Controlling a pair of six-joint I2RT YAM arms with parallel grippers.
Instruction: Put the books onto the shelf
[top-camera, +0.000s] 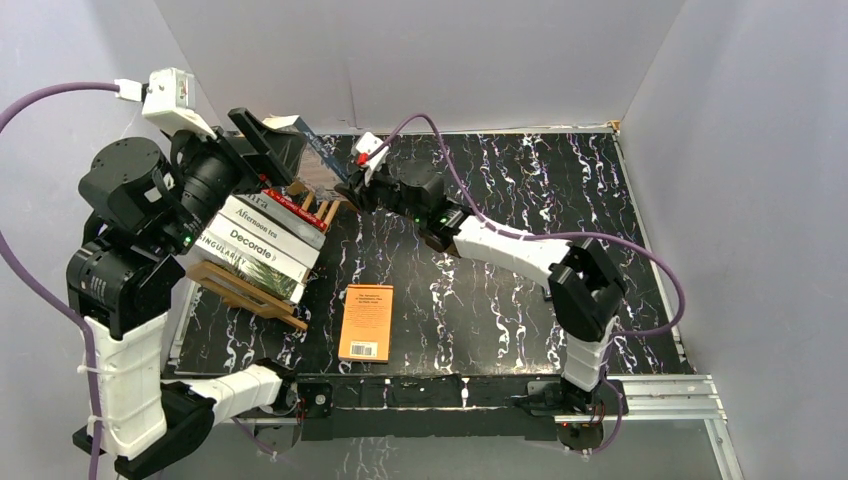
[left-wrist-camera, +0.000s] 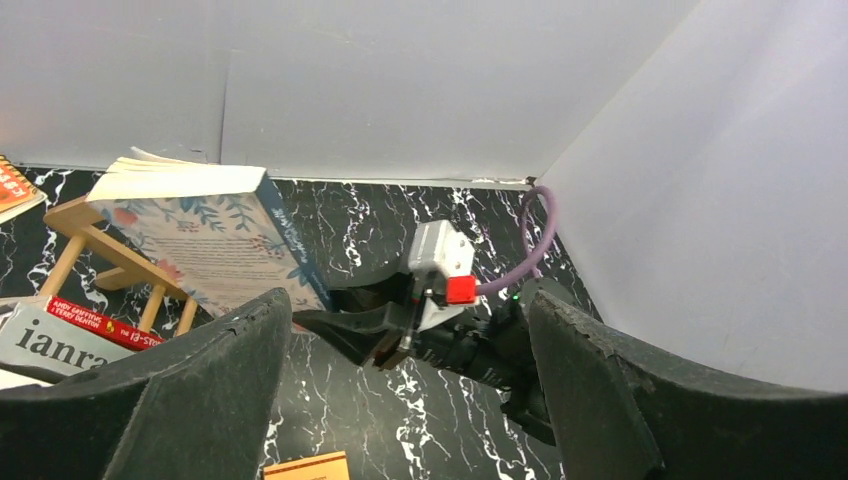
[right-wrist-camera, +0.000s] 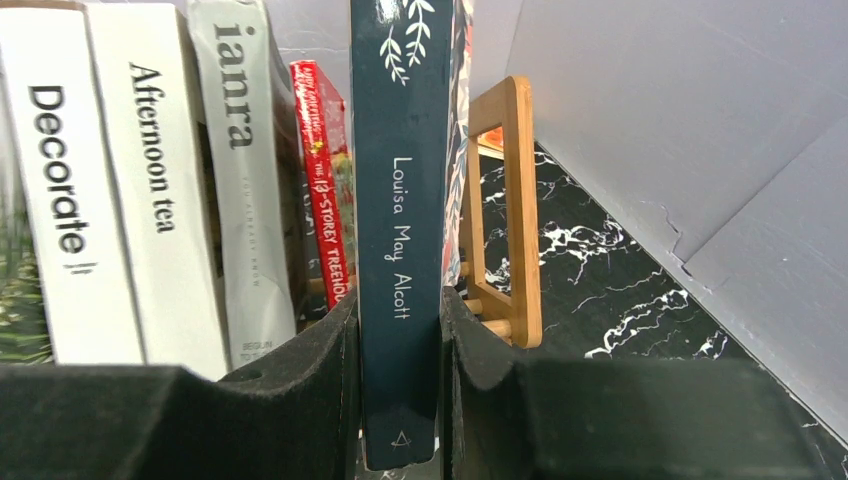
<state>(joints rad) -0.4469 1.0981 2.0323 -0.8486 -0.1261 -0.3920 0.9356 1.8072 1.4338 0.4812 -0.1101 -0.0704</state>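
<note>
The robot's right gripper has to go down and to its left in the top view, lower the dark blue book onto the shelf's bare rungs beside the red book (right-wrist-camera: 322, 180) and let go of it.
My right gripper (right-wrist-camera: 400, 400) is shut on the spine of a dark blue book (right-wrist-camera: 400, 200) marked "Louisa May Alcott". It holds the book upright at the far end of the wooden shelf (right-wrist-camera: 510, 200), beside a thin red book (right-wrist-camera: 322, 180). Grey (right-wrist-camera: 240, 150), "Afternoon tea" (right-wrist-camera: 160, 170) and "Decorate" (right-wrist-camera: 65, 200) books stand in the shelf (top-camera: 245, 290). From above, the blue book (top-camera: 318, 148) sits at the shelf's back end, with the right gripper (top-camera: 350, 183) on it. My left gripper (top-camera: 270, 140) hangs open above the shelf, holding nothing. An orange paperback (top-camera: 366, 322) lies flat on the table.
White walls close in the back and both sides of the black marbled table (top-camera: 520, 200). The right arm (top-camera: 510, 245) stretches across the middle towards the shelf. Its purple cable (left-wrist-camera: 525, 250) loops behind the wrist.
</note>
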